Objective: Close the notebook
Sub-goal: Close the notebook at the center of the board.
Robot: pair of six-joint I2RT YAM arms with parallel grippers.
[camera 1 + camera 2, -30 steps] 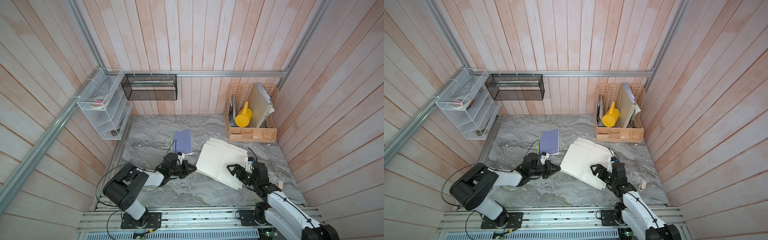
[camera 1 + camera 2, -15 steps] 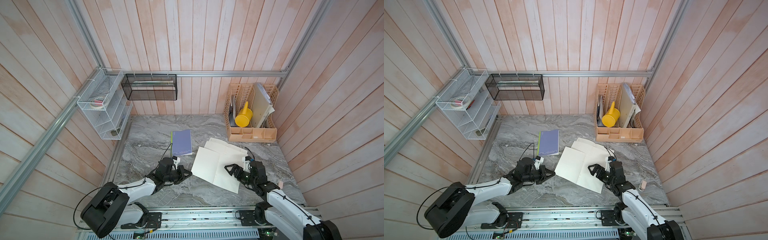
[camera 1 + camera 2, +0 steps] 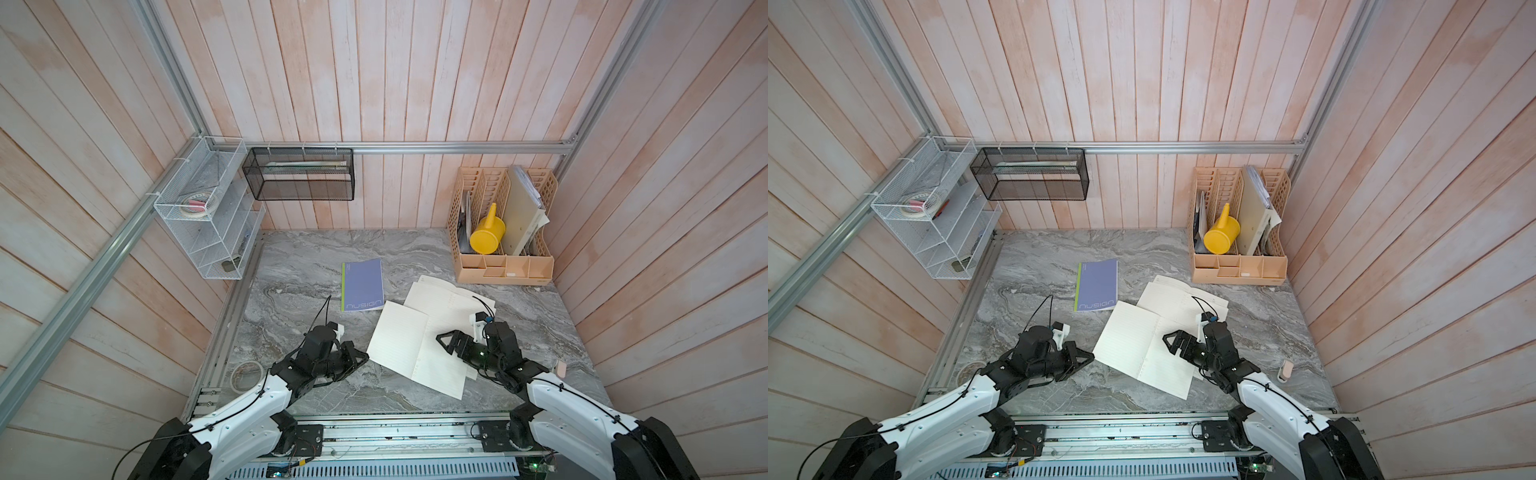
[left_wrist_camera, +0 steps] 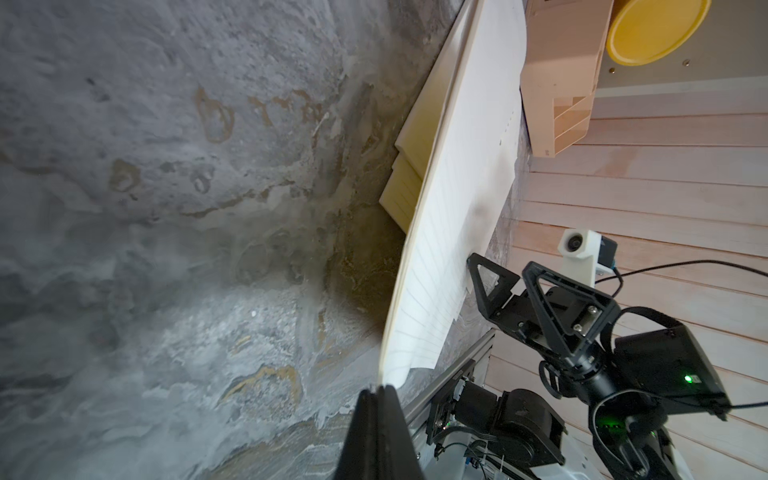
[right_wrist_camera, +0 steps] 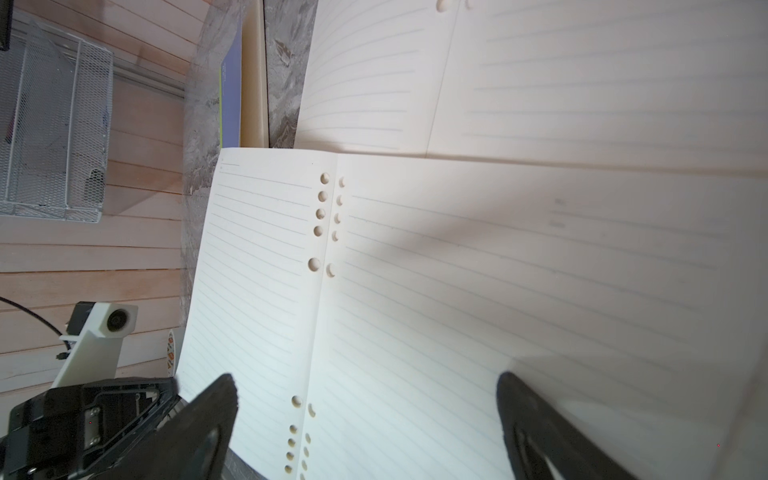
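The notebook is open, so my left gripper should next pull back, then go up toward the notebook's punched spine (image 3: pixel 420 346) across the page and release the page's corner.
The notebook (image 3: pixel 415 353) (image 3: pixel 1142 353) lies open on the marble table, cream lined pages up, punched holes along its spine (image 5: pixel 320 266). My left gripper (image 3: pixel 365 357) (image 3: pixel 1090 359) (image 4: pixel 378 388) is shut on the outer corner of the notebook's left page. In the left wrist view that page (image 4: pixel 449 249) rises slightly off the table with shadow beneath. My right gripper (image 3: pixel 451 340) (image 3: pixel 1177 338) (image 5: pixel 365 390) (image 4: pixel 498 270) hovers open just above the right page, both its fingers right of the spine and nothing between them.
A second open cream notebook (image 3: pixel 449 297) lies partly under the first, towards the back. A closed purple notebook (image 3: pixel 361 286) sits behind the left gripper. A tan organiser (image 3: pixel 503 266) with a yellow can (image 3: pixel 486 235) stands back right. A tape roll (image 3: pixel 247 374) lies front left.
My left gripper has drawn back towards the front left, and the open notebook has slid with it. The right gripper stayed over the right page, shifting slightly left.
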